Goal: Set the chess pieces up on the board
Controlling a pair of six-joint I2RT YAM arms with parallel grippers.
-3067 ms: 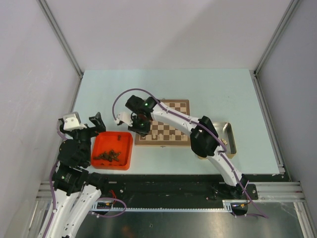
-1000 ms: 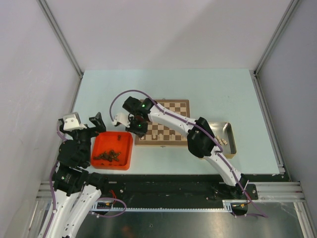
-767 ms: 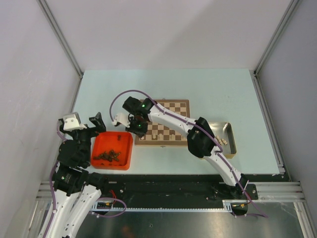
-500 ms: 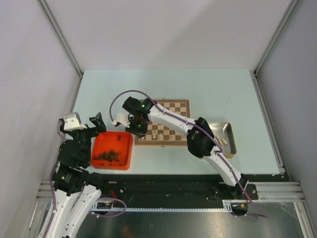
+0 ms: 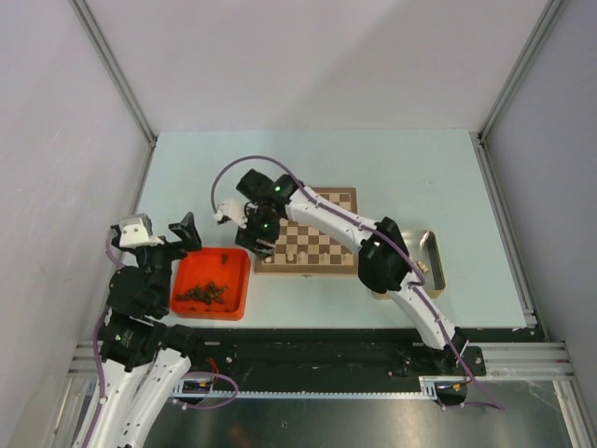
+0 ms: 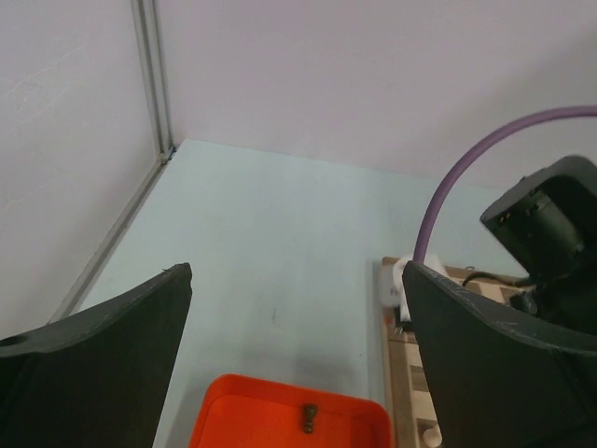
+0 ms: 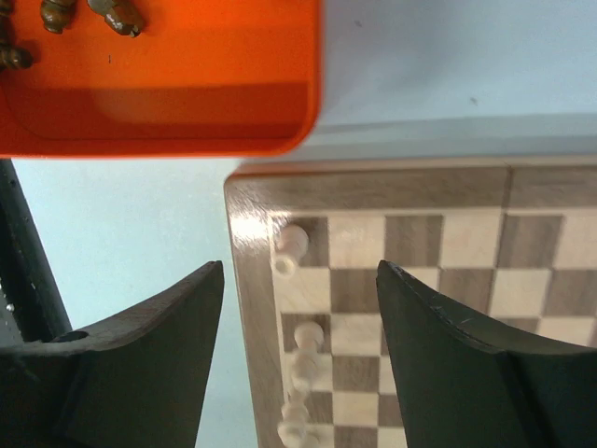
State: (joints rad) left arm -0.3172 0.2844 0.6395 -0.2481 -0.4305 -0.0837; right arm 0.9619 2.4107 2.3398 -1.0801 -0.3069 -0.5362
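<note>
My right gripper will swing over to its right in the top view and go down onto a pale piece, since pale pieces are still in the gold tin (image 5: 423, 267) there.
The board (image 5: 328, 211) lies mid-table, with pale chess pieces (image 5: 297, 253) along its near edge. My right gripper (image 5: 258, 233) hovers open over the board's near-left corner, holding nothing. In the right wrist view the open right gripper (image 7: 300, 280) frames the board's rim (image 7: 246, 289). A pale piece (image 7: 291, 245) sits on the corner square, and other pale pieces (image 7: 306, 343) line the same edge, blurred. My left gripper (image 5: 161, 237) is wide open and empty above the left end of the red tray (image 5: 233, 266). In its wrist view the left gripper (image 6: 298, 280) frames bare table.
The red tray holds several dark brown pieces (image 5: 203, 293), also visible as dark pieces (image 7: 117, 17) in the right wrist view; one dark piece (image 6: 307, 418) shows in the left wrist view. A gold tin (image 5: 434, 245) with pale pieces stands right of the board, partly under the right arm.
My right gripper has opened and lifted back from the board's near-left corner, leaving a pale piece on the corner square. The left arm has barely moved.
</note>
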